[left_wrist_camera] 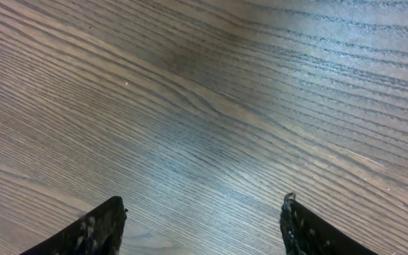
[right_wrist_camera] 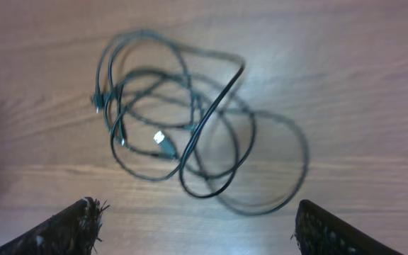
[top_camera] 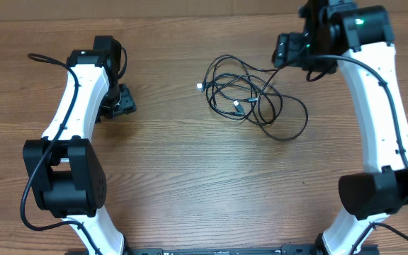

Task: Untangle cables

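My right gripper lowers and shifts to the left in the overhead view onto the bundle's top piece of cable next, since it arches over the other loops.
The cables [top_camera: 250, 95] are thin black cords in a tangled bundle of overlapping loops with small plug ends, lying on the wooden table right of centre. They also show in the right wrist view [right_wrist_camera: 183, 134], spread below the camera. My right gripper [top_camera: 287, 51] hovers just right of and behind the bundle; its fingers [right_wrist_camera: 197, 223] are wide apart and empty. My left gripper [top_camera: 125, 101] sits far left of the cables; its fingers [left_wrist_camera: 204, 219] are open over bare wood.
The wooden table [top_camera: 190, 177] fills the view. The left arm's base [top_camera: 151, 250] and the right arm's base [top_camera: 374, 191] stand near the front corners.
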Available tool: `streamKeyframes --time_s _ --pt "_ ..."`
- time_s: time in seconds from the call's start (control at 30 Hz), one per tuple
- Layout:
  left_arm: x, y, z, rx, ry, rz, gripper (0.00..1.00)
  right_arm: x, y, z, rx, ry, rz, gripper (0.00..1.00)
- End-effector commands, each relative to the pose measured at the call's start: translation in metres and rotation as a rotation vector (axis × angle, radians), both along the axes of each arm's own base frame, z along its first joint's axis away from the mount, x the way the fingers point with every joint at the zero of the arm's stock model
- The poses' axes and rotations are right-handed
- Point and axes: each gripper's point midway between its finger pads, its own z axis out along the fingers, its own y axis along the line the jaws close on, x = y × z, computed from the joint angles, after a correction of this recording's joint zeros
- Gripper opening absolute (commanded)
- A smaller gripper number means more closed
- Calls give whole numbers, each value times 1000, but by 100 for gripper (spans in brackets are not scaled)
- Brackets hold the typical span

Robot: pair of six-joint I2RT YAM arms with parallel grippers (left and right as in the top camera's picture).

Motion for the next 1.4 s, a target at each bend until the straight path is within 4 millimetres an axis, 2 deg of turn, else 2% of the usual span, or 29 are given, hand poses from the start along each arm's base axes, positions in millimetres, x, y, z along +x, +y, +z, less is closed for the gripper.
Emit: streamKeyframes --time_s 0.0,0.27,0.43,0.6,0.73,0.77,0.8,0.93,0.97,1.03,1.1,1.2,1.37 --pt "5 -3 10 -9 -41 15 70 -2 11 -23 67 73 -35 86" --pt "5 -3 10 -10 -42 15 70 -5 13 -102 69 171 -95 86" --pt "6 -8 9 -35 -45 14 70 -1 24 -144 73 143 -72 84" --pt "6 -8 9 -35 -45 14 70 6 36 -164 88 93 -51 81" --pt "6 -8 9 -35 -46 14 70 4 48 -172 88 77 -24 76" --pt "6 -8 9 -35 -46 14 70 4 50 -173 88 75 -19 71" --pt "6 -8 9 -35 -46 14 70 3 53 -173 88 74 -13 61" --pt "6 -8 9 -35 -46 14 70 2 55 -173 98 83 -35 8" --pt "6 -8 9 -35 -45 14 70 1 56 -173 111 91 -45 4" --pt "6 -8 9 -35 -44 14 70 -2 69 -167 181 105 -12 4" --pt "6 -8 9 -35 -44 14 70 -5 91 -150 285 94 107 4" --pt "6 -8 9 -35 -45 14 70 -5 120 -101 439 18 266 4" --pt "6 -8 9 -35 -45 14 70 4 138 0 527 -203 412 4"
